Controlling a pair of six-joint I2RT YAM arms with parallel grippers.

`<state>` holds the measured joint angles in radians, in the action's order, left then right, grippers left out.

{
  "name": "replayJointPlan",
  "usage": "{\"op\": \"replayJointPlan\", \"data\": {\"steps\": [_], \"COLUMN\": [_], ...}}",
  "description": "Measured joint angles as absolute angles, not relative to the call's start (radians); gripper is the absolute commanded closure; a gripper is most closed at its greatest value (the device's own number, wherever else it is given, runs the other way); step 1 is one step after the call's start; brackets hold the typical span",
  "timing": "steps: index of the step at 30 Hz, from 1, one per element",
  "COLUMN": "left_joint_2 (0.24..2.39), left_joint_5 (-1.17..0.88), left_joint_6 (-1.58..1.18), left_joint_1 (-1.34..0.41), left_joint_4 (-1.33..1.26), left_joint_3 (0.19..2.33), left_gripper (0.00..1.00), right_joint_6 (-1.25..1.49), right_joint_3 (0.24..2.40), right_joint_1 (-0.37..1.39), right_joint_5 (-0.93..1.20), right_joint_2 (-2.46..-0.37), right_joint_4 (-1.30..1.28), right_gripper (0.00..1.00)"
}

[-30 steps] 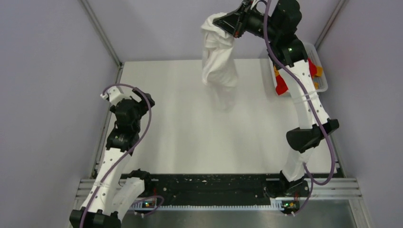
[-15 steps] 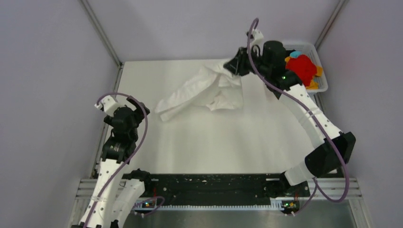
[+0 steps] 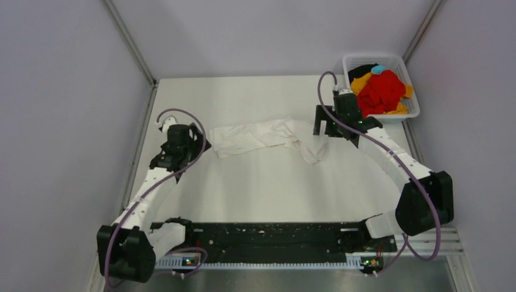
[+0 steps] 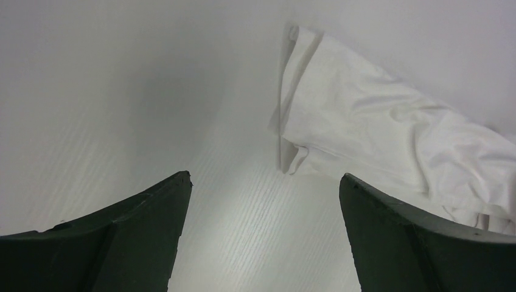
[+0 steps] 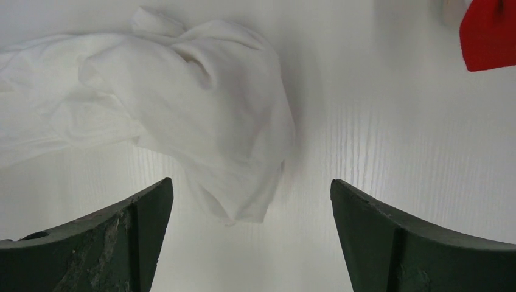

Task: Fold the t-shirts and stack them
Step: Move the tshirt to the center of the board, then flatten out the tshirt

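Observation:
I will next lower my left gripper onto the t-shirt's exposed edge, since the t-shirt's upper-layer near corner [image 3: 216, 149] [image 4: 288, 135] lies below it, to the right in the top view.
A crumpled white t-shirt [image 3: 261, 135] lies loose on the table in a long strip running left to right. My right gripper [image 3: 322, 129] hovers open at its right end; in the right wrist view the cloth [image 5: 201, 103] lies ahead of the gripper [image 5: 251, 182], apart from the fingers. My left gripper [image 3: 199, 146] stands open just left of the shirt's left end; in the left wrist view a folded edge [image 4: 389, 134] lies ahead and to the right of the gripper [image 4: 264, 177]. Red [image 3: 382, 91], yellow-orange [image 3: 360, 82], black [image 3: 362, 70] and light blue [image 3: 378, 69] t-shirts are piled in the basket.
The white mesh basket [image 3: 350, 61] stands at the back right corner, just behind my right arm. A corner of red cloth [image 5: 487, 36] shows at the top right of the right wrist view. Grey walls and metal rails close in the table on three sides.
My right gripper came down from high up with the white shirt and opened, letting it go onto the table. The left arm reached right toward the shirt's left end.

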<state>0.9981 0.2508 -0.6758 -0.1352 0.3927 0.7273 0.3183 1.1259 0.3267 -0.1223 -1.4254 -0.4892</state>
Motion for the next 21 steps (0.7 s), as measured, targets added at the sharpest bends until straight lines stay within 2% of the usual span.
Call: {"op": "replayJointPlan", "data": {"steps": [3,6,9,14,21], "left_joint_2": [1.103,1.213,1.346,1.523,1.620], "left_joint_5": [0.180,0.135,0.104,0.030,-0.019], "left_joint_6": [-0.684,-0.694,-0.701,-0.701,-0.702], "left_joint_1": [-0.135,-0.135,-0.132,-0.119,-0.110], "left_joint_4": [0.350,0.315,0.284,0.276,0.262], "left_joint_3": [0.727,0.736,0.775,0.869,0.924], "left_gripper": [0.16,0.32,0.43,0.45,0.50], "right_joint_6": [0.318,0.315,0.309,0.295,0.279], "right_joint_3": [1.084,1.034,0.993,0.970,0.968], "right_joint_1": [0.327,0.327,0.327,0.327,0.327], "right_joint_5": [-0.133,-0.139,-0.144,-0.169,-0.190], "right_joint_2": [-1.396,-1.374,-1.356,-1.347,-1.343], "right_joint_4": [-0.475,-0.458,-0.446,-0.432,-0.426], "right_gripper": [0.01,0.01,0.01,0.01,0.01]}}
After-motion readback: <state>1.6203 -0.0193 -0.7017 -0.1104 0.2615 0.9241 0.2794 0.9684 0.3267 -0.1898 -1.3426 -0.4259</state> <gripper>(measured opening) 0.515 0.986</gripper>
